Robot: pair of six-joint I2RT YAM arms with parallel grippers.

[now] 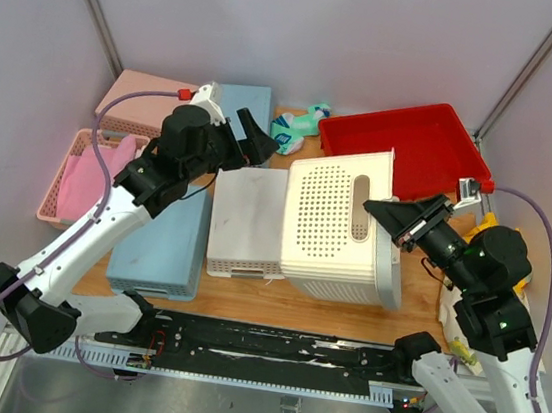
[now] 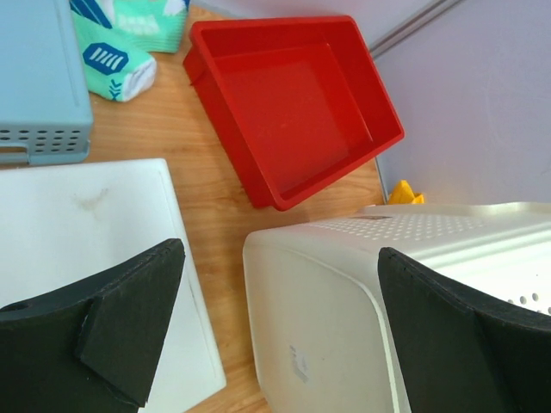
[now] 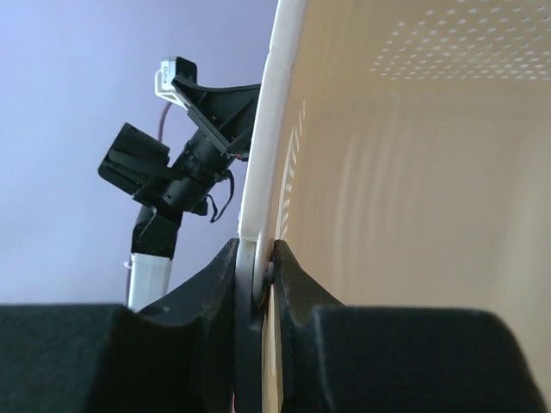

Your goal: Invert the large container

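Note:
The large container [image 1: 339,224] is already tipped onto its side. It comes to rest on the tabletop below next, as my right gripper lowers slightly and releases the container's rim.
The large container [image 1: 339,224] is a cream perforated basket with a cut-out handle. It lies tipped on its side in the middle of the table, its open mouth toward the right. My right gripper [image 1: 388,215] is shut on its rim; in the right wrist view the fingers [image 3: 256,267] pinch the rim [image 3: 267,129], with the basket's inside [image 3: 413,172] beside them. My left gripper [image 1: 254,138] is open and empty, held above the table to the container's upper left. In the left wrist view its fingers [image 2: 284,327] frame the container's smooth base [image 2: 344,318], without touching it.
A red tray [image 1: 405,142] lies behind the container and also shows in the left wrist view [image 2: 293,103]. A smaller white basket [image 1: 246,218] sits against its left, then a blue bin [image 1: 163,243]. Pink baskets [image 1: 89,173] stand far left. A teal cloth [image 1: 301,124] lies at the back.

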